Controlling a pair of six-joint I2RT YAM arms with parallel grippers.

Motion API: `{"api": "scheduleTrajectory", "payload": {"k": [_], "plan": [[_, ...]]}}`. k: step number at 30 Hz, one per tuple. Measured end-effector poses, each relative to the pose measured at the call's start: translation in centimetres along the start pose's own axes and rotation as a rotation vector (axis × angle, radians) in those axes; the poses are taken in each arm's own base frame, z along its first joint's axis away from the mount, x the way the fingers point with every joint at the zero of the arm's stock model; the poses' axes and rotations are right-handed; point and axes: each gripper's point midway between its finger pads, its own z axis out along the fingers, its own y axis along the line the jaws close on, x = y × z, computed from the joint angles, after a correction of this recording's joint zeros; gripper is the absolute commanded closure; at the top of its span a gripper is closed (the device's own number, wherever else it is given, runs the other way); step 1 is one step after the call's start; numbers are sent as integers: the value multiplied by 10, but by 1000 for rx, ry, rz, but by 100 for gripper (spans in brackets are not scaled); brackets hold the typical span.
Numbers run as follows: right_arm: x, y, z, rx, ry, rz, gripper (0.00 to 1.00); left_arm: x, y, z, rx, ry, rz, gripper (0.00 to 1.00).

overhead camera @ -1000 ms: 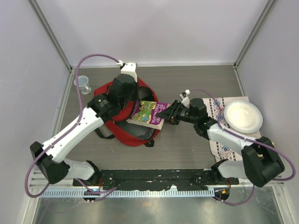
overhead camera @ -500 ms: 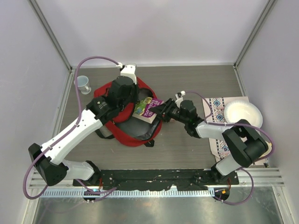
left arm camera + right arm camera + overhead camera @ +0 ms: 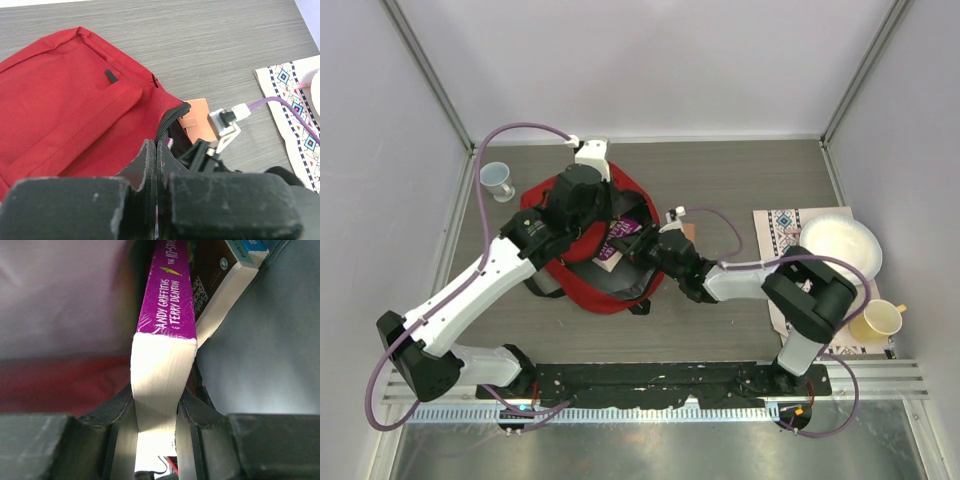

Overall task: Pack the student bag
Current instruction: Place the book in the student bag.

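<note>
My right gripper has the bag's opening (image 3: 606, 270) to its left in the top view, so it should push deeper into it next and release the purple book.
The student bag (image 3: 588, 298), red with a black zipper, lies at the table's left centre, its mouth facing right. My left gripper (image 3: 608, 218) hangs over it, shut on the zipper edge of the bag's mouth (image 3: 169, 122), which rises to the fingertips; the left gripper (image 3: 157, 145) shows no gap. My right gripper (image 3: 638, 246) reaches into the mouth, shut on a purple paperback book (image 3: 620, 240). In the right wrist view the right gripper (image 3: 156, 405) clamps the book (image 3: 165, 315) by its page edge, beside a second, dark book (image 3: 220, 275) and the bag's red fabric (image 3: 50, 385).
A small blue-and-white cup (image 3: 498, 180) stands left of the bag. At the right lies a patterned mat (image 3: 780, 232) bearing a white plate (image 3: 840, 250), with a yellow cup (image 3: 880, 320) at its near end. The mat (image 3: 290, 100) also shows in the left wrist view.
My right arm has stretched leftward and carried the purple book deeper into the bag's mouth. The left gripper has hardly moved. The yellow cup has come into sight.
</note>
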Motion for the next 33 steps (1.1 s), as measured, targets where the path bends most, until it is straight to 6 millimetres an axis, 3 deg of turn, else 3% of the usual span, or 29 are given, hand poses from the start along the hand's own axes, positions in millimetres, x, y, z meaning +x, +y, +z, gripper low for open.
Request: {"api": "scheduleTrajectory", "payload": {"k": [3, 7, 10, 14, 16, 17, 20, 24, 27, 29, 30, 31, 33], "plan": [[5, -7, 21, 6, -36, -2, 98, 0, -1, -3, 9, 0, -1, 100], [5, 0, 51, -32, -79, 15, 92, -5, 6, -11, -13, -18, 11, 100], [1, -1, 66, -41, -106, 18, 79, -8, 9, -18, -15, -30, 20, 100], [-1, -2, 73, -39, -123, 9, 58, -9, 10, -23, -9, -35, 15, 100], [0, -4, 75, -38, -120, 2, 52, -5, 10, -23, -9, -27, 15, 100], [2, -8, 74, -31, -113, -4, 43, -2, 11, -22, -9, -22, 15, 100], [7, -30, 68, 12, -87, -27, 38, 3, 10, -20, -7, -10, 11, 100], [15, -61, 54, 86, -49, -67, 36, 9, 11, -18, -9, 0, 8, 100], [16, -59, 47, 88, -35, -87, 35, 10, 11, -18, -8, 2, 8, 100], [15, -51, 43, 73, -30, -96, 40, 10, 10, -18, -5, 4, 9, 100], [15, -48, 41, 66, -27, -97, 44, 11, 10, -18, -3, 5, 9, 100], [14, -44, 38, 57, -26, -97, 55, 11, 10, -18, -3, 4, 8, 100], [13, -40, 35, 47, -24, -103, 61, 11, 11, -18, -2, 4, 8, 100]]}}
